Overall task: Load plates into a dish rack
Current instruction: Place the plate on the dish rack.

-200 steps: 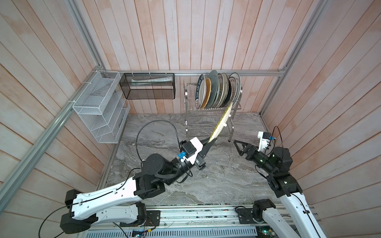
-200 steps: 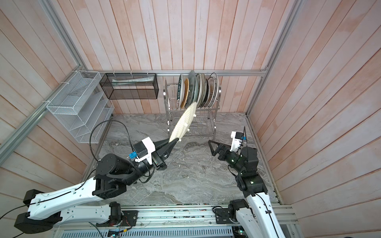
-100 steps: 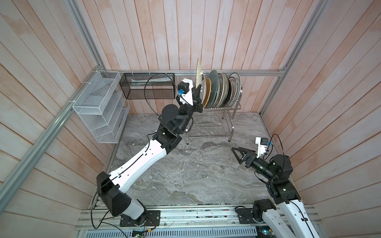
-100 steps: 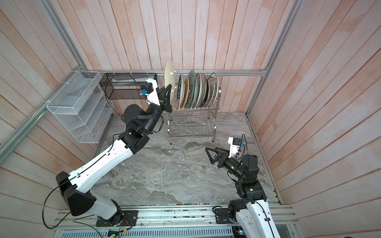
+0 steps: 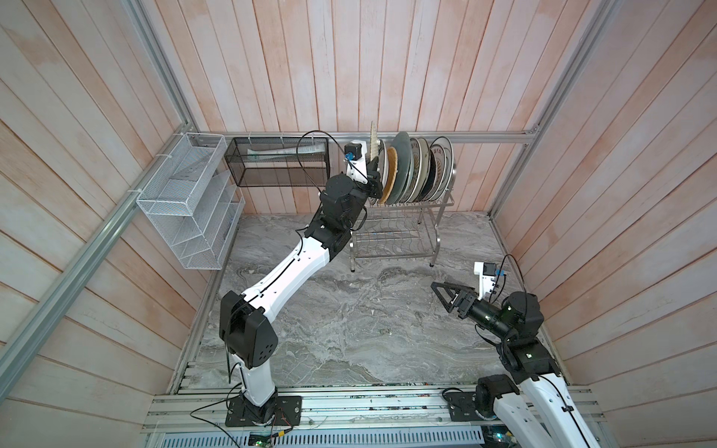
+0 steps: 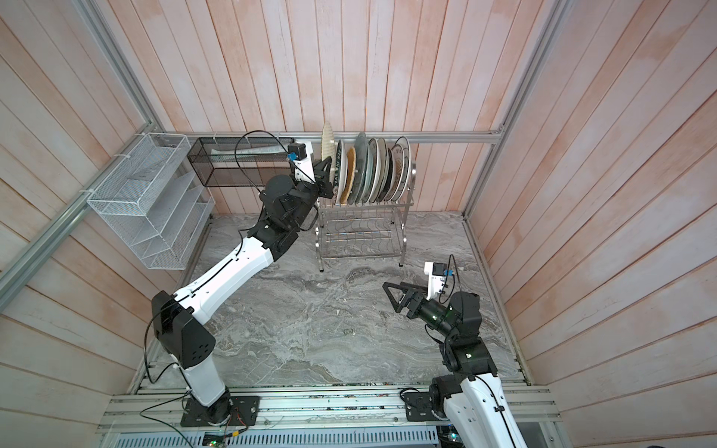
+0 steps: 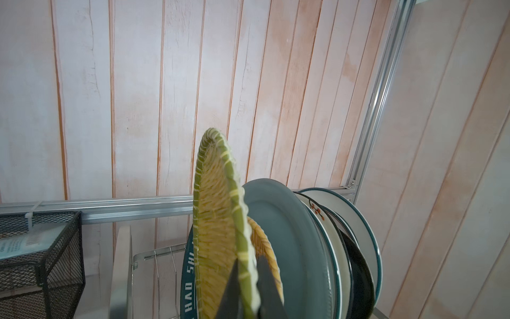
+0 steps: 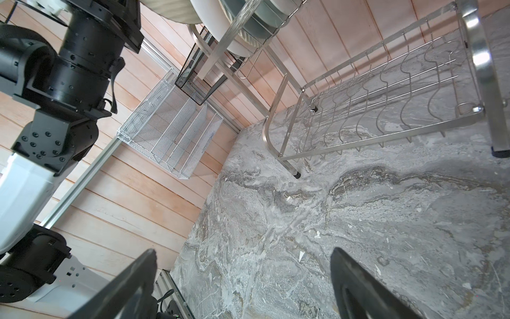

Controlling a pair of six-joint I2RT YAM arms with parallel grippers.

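Observation:
The rack's end slot (image 6: 330,198) (image 7: 165,287) beside the lettered plate lies below. My left gripper next lowers the woven plate, still raised above its neighbours, into it and releases.
A yellow-green woven-look plate (image 7: 215,221) stands on edge at the left end of the dish rack's (image 5: 437,232) top tier, rising above its neighbours. My left gripper (image 7: 247,273) is shut on its lower rim; both top views show the gripper (image 5: 375,176) beside the rack's left end. Several plates (image 5: 411,166) stand upright in the top tier, among them a grey-blue one (image 7: 289,248) and a lettered one just behind the woven plate. The lower tier (image 8: 386,91) holds nothing. My right gripper (image 5: 440,298) hovers open and empty over the table, right of the rack's front.
A white mesh organiser (image 5: 186,201) hangs on the left wall and a black mesh basket (image 5: 277,163) on the back wall, close to my left wrist. The grey marble tabletop (image 5: 349,318) lies between the arms. Wooden walls enclose three sides.
One second ago my left arm held the woven plate in front of the rack. It has swung the plate over to the top tier's left end. The right arm drew back slightly.

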